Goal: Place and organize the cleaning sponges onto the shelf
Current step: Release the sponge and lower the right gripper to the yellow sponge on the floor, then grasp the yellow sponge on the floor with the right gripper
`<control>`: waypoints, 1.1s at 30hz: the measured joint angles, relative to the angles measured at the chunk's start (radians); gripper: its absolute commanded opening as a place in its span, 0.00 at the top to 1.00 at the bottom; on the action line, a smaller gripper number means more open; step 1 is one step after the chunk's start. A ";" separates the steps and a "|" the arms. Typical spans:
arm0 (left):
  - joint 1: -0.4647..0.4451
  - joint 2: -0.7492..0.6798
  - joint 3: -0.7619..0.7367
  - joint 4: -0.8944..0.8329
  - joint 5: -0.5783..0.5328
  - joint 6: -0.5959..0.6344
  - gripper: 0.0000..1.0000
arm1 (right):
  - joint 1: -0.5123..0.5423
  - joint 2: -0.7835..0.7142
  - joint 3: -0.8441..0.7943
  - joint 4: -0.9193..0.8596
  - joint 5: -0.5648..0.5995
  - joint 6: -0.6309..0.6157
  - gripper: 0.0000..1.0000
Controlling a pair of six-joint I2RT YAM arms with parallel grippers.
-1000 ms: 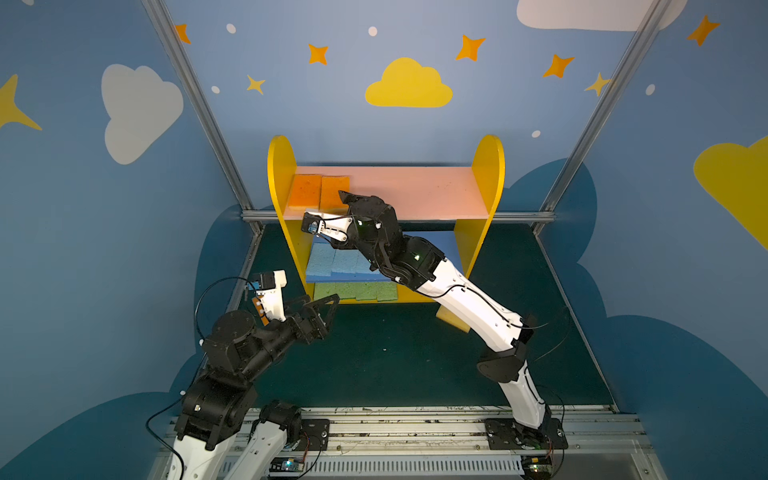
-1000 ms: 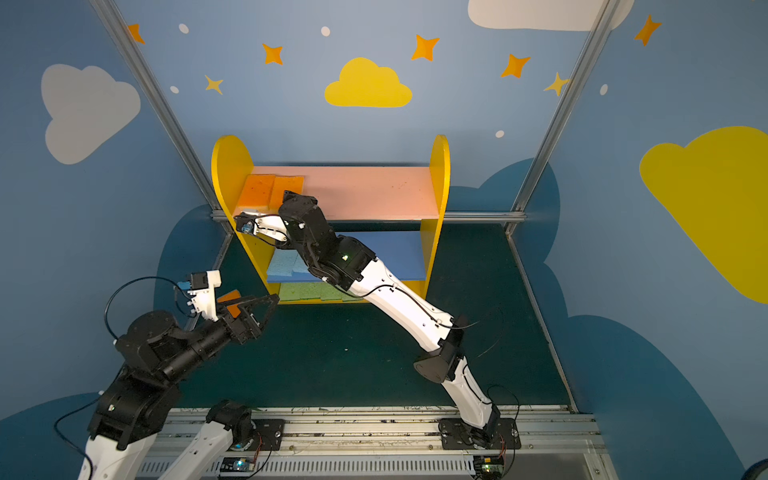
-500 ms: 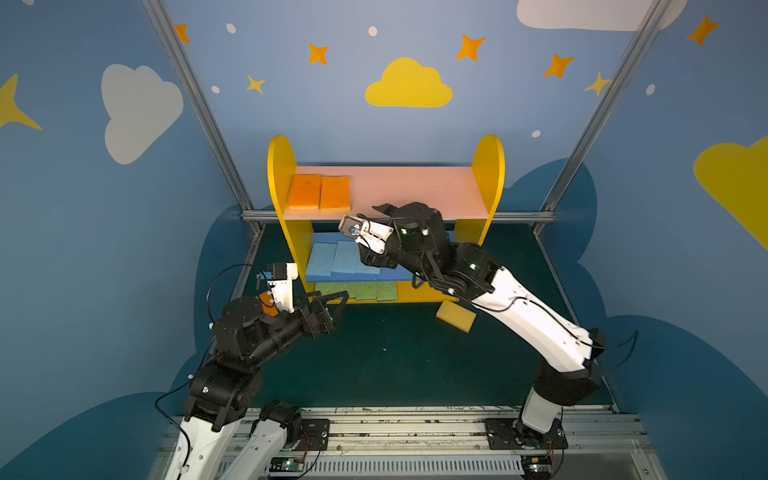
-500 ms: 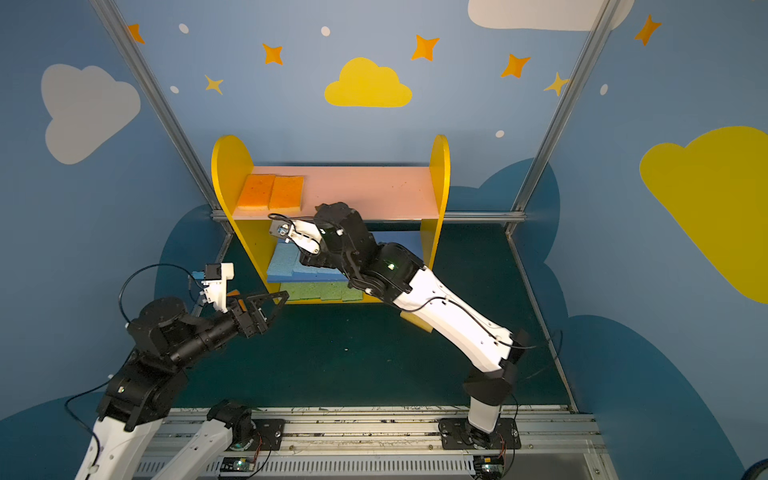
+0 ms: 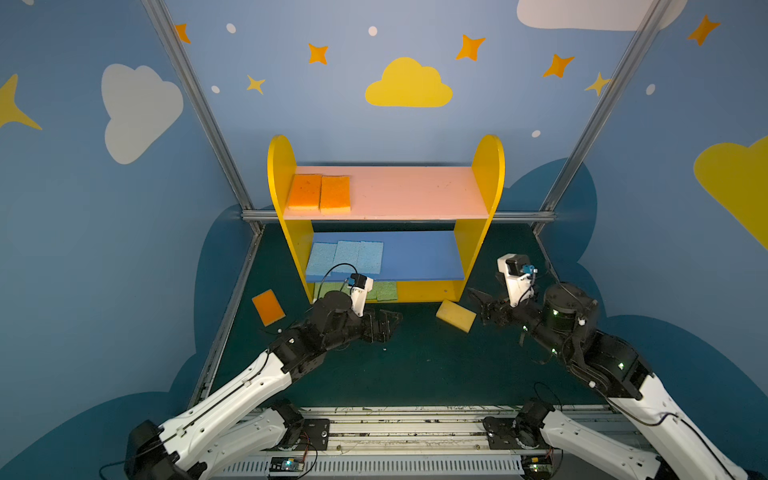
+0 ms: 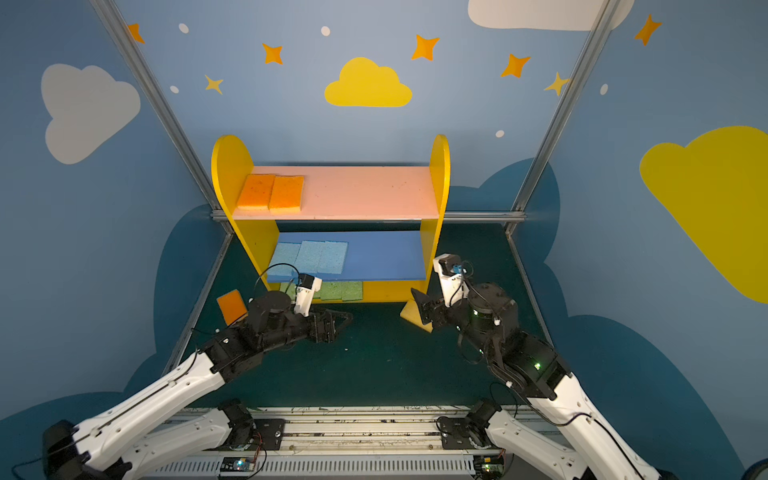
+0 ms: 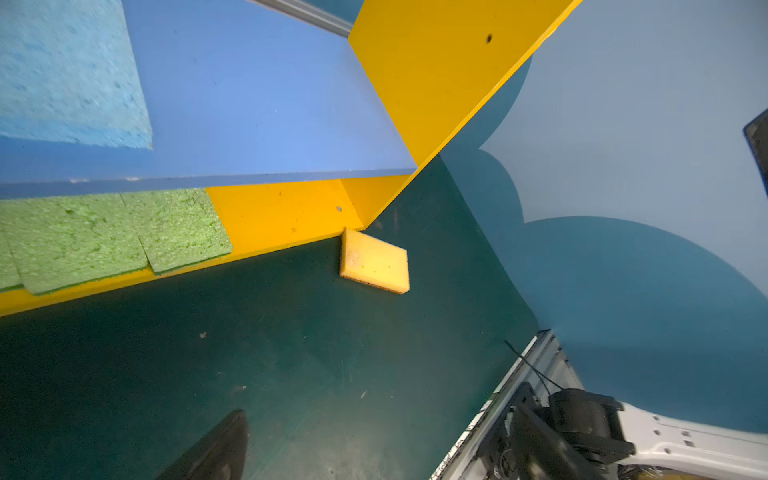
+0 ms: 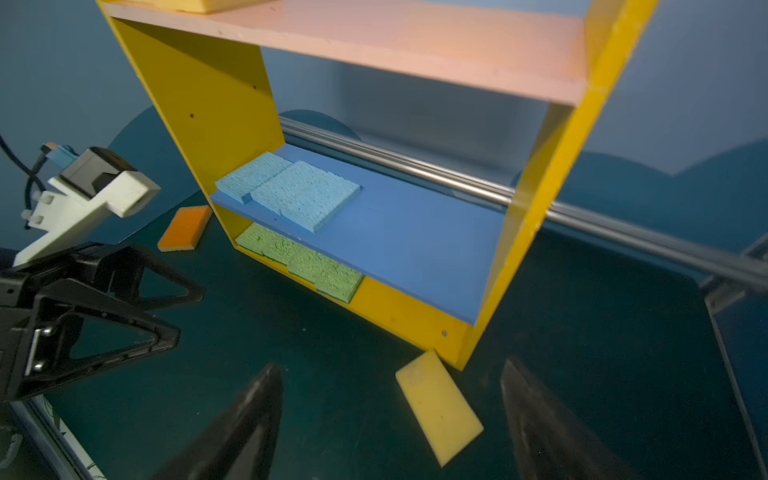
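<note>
My right gripper goes down toward the floor next, turning open fingers onto the yellow-faced sponge's loose end [image 5: 469, 322] [image 8: 460, 444], as its other end rests against the shelf's foot.
The shelf [image 5: 282, 174] [image 6: 226, 174] stands at the back, with yellow side panels. Two orange sponges [image 5: 319, 192] lie side by side at the left of its pink top board. Three light blue sponges [image 5: 345, 257] [image 8: 291, 191] cover the left of the blue board. Green sponges [image 5: 386, 291] [image 7: 83, 237] lie on the bottom board. On the floor, a yellow-faced sponge [image 5: 456, 316] [image 8: 438, 411] rests against the shelf's right foot. An orange sponge [image 5: 268, 306] lies left of the shelf. My right gripper [image 5: 478, 307] [image 8: 390, 366] hangs open just right of the yellow-faced sponge. My left gripper [image 5: 390, 322] is open and empty over the floor.
The floor is a dark green mat [image 5: 415, 365]. Blue walls with metal frame posts [image 5: 249, 216] close in the sides and back. A rail [image 5: 395, 432] carrying both arm bases runs along the front edge. The right halves of the pink and blue boards are bare.
My right arm has drawn back from the shelf's upper left and swung right, still high above the floor near the yellow-faced sponge. My left gripper has moved right, toward the middle of the floor.
</note>
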 measured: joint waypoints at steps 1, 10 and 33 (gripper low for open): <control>-0.013 0.023 -0.014 0.032 -0.011 -0.004 0.01 | -0.044 -0.027 -0.044 -0.007 -0.015 0.043 0.18; -0.047 0.138 -0.111 0.243 -0.060 -0.051 0.00 | -0.533 -0.058 -0.422 0.051 -0.383 0.343 0.33; -0.008 0.249 -0.203 0.400 -0.053 -0.148 0.00 | -0.753 0.743 -0.418 0.427 -0.917 0.521 0.41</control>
